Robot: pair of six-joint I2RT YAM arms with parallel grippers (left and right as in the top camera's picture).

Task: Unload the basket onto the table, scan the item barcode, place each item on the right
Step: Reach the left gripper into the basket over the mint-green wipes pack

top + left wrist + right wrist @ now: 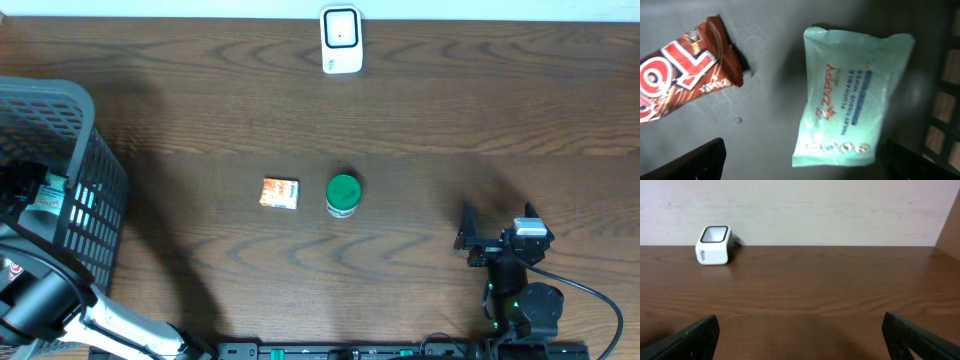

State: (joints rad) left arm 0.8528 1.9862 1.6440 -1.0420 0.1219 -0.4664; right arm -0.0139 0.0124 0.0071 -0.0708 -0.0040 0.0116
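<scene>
My left gripper needs to move down next and shift toward the basket's lattice side to get around the pack's printed middle (48, 195) (846, 102), as the pack of wipes is below, off-centre toward that side.
The white barcode scanner (341, 38) stands at the table's far edge and shows far left in the right wrist view (714, 245). My left gripper (25, 190) reaches into the grey basket (95, 150) and stands open (802, 162) over its floor. A mint-green pack of wipes (850, 95) lies between its fingers, untouched. A brown candy bar (685, 75) lies to the pack's left. My right gripper (497, 220) rests open and empty near the front right (802, 340).
A small orange box (279, 193) and a green-lidded jar (342, 195) sit side by side mid-table. The basket's lattice wall (945, 100) rises just right of the wipes. The left arm (60, 300) crosses the front left corner.
</scene>
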